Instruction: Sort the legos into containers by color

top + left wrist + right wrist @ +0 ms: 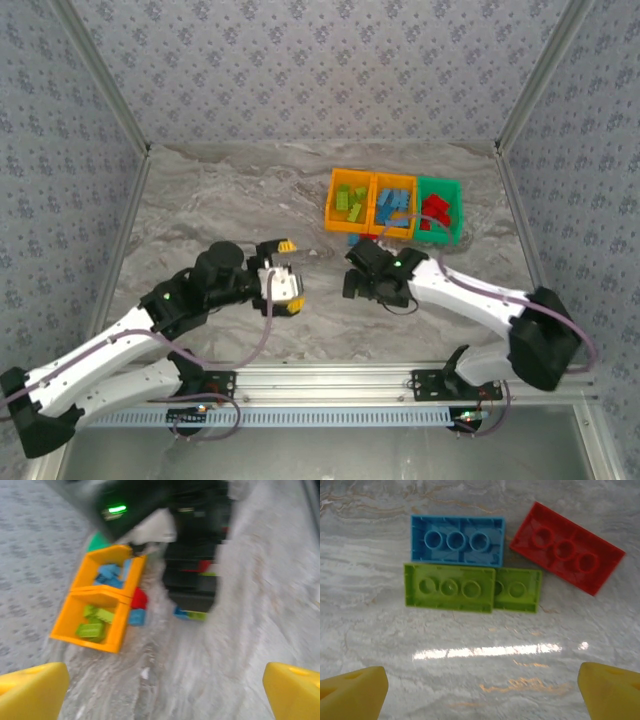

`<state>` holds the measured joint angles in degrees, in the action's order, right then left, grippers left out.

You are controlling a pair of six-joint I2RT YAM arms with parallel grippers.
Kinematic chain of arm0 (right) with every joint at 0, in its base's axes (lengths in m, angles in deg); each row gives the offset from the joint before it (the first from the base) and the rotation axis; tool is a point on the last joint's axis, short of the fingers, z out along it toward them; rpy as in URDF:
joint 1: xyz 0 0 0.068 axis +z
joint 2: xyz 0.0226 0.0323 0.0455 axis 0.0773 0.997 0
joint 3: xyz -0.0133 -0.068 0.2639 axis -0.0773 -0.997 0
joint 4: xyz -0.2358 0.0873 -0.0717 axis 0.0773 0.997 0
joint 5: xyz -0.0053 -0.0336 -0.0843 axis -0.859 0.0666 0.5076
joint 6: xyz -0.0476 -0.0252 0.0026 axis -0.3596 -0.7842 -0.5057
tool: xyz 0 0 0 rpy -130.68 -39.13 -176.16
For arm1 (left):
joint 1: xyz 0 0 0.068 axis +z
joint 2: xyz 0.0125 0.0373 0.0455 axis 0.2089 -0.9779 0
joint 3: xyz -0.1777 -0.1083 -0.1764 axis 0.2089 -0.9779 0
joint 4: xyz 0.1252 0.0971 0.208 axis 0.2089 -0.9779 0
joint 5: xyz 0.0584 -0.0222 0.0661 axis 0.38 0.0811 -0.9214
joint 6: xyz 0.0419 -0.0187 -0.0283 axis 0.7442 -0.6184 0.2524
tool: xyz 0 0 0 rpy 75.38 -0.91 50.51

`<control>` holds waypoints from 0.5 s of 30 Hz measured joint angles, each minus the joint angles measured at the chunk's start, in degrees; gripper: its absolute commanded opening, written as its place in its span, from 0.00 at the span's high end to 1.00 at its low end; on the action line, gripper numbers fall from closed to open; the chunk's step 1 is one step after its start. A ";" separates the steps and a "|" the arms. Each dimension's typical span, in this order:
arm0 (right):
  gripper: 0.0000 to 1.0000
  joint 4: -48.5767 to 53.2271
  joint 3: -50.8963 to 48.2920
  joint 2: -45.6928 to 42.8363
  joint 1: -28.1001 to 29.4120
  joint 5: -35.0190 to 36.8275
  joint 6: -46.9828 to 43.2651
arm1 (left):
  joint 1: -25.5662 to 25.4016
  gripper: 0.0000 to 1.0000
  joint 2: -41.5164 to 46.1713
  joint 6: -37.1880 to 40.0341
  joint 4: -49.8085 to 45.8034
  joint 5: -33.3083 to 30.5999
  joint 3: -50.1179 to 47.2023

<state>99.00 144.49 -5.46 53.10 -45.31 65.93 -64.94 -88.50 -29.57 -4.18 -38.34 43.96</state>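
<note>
My right gripper needs to lower its open fingers next around the short ends of the upper green lego, which lies below with the blue lego crowding a long side.
Three containers stand side by side at the back right: an orange bin [350, 200] with lime green legos [92, 624], an orange bin [393, 205] with light blue legos [110, 575], and a green bin [439, 208] with red legos. Loose on the table below my right gripper [482, 695] lie a blue lego [457, 540], two green legos [449, 587] [517, 590] and a red lego [567, 547], all undersides up. That gripper [362, 268] is open and holds nothing. My left gripper [292, 275] is open and empty over bare table at centre, facing the bins.
A red lego [139, 599] and a blue lego [136, 617] lie against the orange bins' near wall. The right arm [195, 555] stands dark beside the bins. Patterned walls close in the table's back and sides; an aluminium rail [330, 385] runs along the near edge.
</note>
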 measured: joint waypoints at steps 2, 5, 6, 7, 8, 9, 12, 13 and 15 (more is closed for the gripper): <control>0.00 0.00 2.89 3.80 0.28 0.76 0.74 | 0.00 0.01 -0.96 2.67 -1.57 2.21 -0.28; 0.00 -0.11 4.96 7.63 0.39 2.19 1.88 | 0.00 0.01 -3.43 5.25 -2.34 4.17 -0.63; 0.00 -0.22 5.09 8.48 0.33 2.47 2.21 | 0.00 0.01 -3.80 5.90 -2.51 4.59 -0.79; 0.00 -0.28 5.09 9.27 0.17 2.67 2.47 | 0.00 0.01 -4.04 6.51 -2.71 4.96 -0.87; 0.01 -0.33 5.09 10.05 0.04 2.73 2.71 | 0.00 0.01 -4.13 6.99 -2.82 5.27 -0.92; 0.02 -0.48 5.09 10.67 -0.07 2.73 2.73 | 0.00 0.01 -4.13 7.41 -2.86 5.53 -0.94; 0.09 -1.18 5.09 12.41 -0.35 2.78 3.10 | 0.07 0.01 -4.07 8.37 -2.84 6.08 -1.16; 0.12 -1.55 5.09 12.90 -0.42 2.78 3.19 | 0.17 0.01 -4.07 8.52 -2.86 6.16 -1.36; 0.17 -2.23 5.09 13.75 -0.42 2.73 3.34 | 0.35 0.01 -4.02 8.94 -2.86 6.27 -1.75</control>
<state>96.78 149.58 8.29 52.68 -42.58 69.27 -64.59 -92.52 -20.63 -7.04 -32.07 42.21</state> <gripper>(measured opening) 0.870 0.992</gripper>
